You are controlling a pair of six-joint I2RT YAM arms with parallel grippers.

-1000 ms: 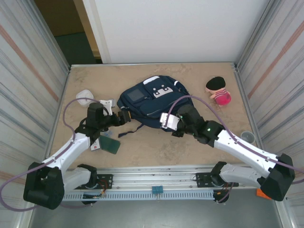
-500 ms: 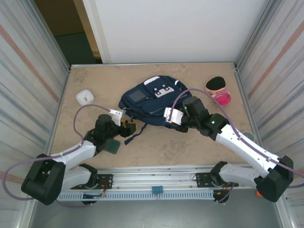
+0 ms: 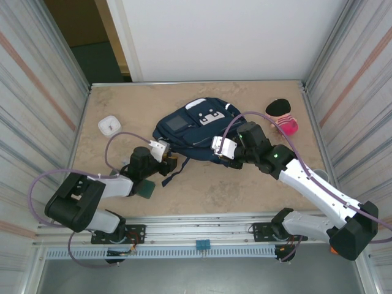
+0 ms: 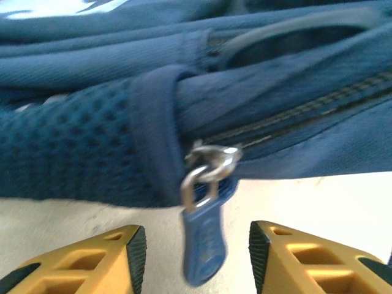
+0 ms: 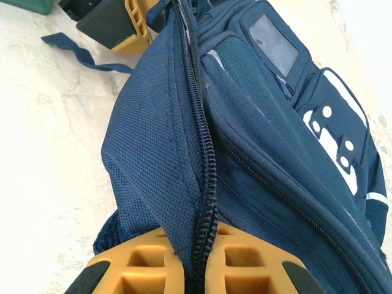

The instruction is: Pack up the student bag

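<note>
Next, my right gripper will lower the pinched zippered seam toward the bag's near side below it and release, because the fabric stands drawn up.
The navy student bag (image 3: pixel 196 131) lies mid-table with its white patch up. My right gripper (image 3: pixel 229 159) is at its near right edge. In the right wrist view this gripper (image 5: pixel 199 260) is shut on the bag's (image 5: pixel 275 141) zippered seam, fabric and black zip teeth pinched between the yellow fingers. My left gripper (image 3: pixel 170 162) sits low at the bag's near left corner. In the left wrist view its jaws (image 4: pixel 197 245) stand apart on either side of a blue zipper pull (image 4: pixel 205 242) hanging from a metal ring on the bag (image 4: pixel 245 104), and they do not touch it.
A pink and black toy (image 3: pixel 283 119) lies at the back right. At the left sits a small white box (image 3: pixel 109 125). A dark green flat item (image 3: pixel 146 188) rests under the left arm. A loose bag strap (image 3: pixel 179 170) trails on the table in front of the bag.
The left arm has dropped lower and reached toward the bag's near left corner, its jaws narrowing. The right gripper has shifted slightly back with the bag's edge.
</note>
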